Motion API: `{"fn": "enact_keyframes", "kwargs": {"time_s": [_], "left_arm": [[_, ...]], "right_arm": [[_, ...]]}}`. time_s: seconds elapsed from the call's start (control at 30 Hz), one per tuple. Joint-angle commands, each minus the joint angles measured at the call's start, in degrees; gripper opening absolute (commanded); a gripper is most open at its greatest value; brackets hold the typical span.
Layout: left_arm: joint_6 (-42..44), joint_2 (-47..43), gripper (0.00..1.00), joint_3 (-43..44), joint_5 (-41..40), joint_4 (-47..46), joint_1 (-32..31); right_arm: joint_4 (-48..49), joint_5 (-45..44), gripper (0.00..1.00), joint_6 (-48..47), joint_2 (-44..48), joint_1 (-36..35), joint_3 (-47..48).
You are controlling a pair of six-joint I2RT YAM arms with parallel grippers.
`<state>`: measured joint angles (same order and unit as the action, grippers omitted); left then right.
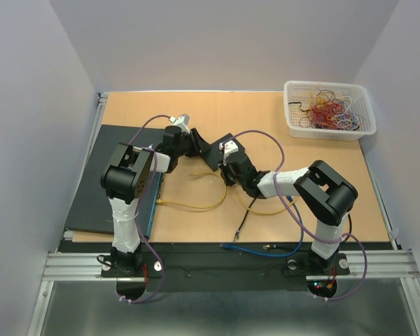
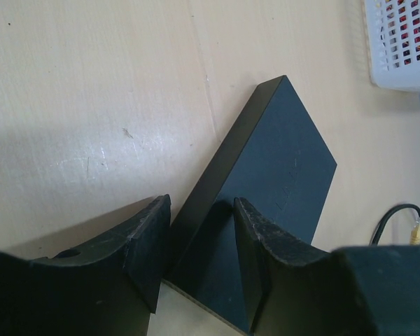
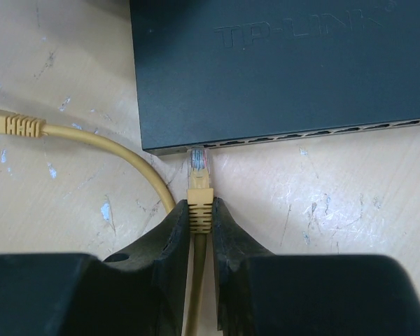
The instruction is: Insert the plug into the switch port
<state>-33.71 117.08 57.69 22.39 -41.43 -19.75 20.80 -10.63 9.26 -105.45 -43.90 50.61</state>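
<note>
I should push the plug outward into the switch's end port [image 3: 198, 148] with my right gripper next and let go. The port is just outward, and the clear tip still shows outside it.
The black network switch [image 3: 280, 70] lies on the wooden table, its row of ports facing my right gripper. My right gripper [image 3: 199, 210] is shut on the yellow boot of the plug [image 3: 199, 178]; the clear plug tip touches the leftmost port at the switch's front edge. In the top view the right gripper [image 1: 232, 170] sits at the switch [image 1: 220, 148]. My left gripper [image 2: 201, 234] straddles a corner of the switch [image 2: 273, 168], one finger on each side of its edge, pinching it. In the top view the left gripper [image 1: 194, 145] is at the switch's left end.
The yellow cable [image 1: 196, 204] loops over the table; its other plug [image 3: 17, 124] lies left of my right gripper. A black cable and a blue cable [image 1: 266, 250] lie near the front edge. A white basket [image 1: 329, 110] of coloured wires stands at the back right. A dark mat [image 1: 101, 182] lies left.
</note>
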Motion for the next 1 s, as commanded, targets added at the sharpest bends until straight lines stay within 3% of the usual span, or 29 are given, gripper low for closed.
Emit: {"fn": "enact_keyframes", "kwargs": {"time_s": [0.0,0.97], "left_arm": [[-0.2,-3.1,0.52,-2.1,1.1,0.4,-0.2],[0.5,-2.7,0.51,-3.2,0.5,0.5,-0.4]], "right_arm": [[2.5,0.8,0.00,0.2,0.6,0.0,-0.3],[2.0,-5.4,0.00,-1.6,3.0,-0.6,1.3]]}}
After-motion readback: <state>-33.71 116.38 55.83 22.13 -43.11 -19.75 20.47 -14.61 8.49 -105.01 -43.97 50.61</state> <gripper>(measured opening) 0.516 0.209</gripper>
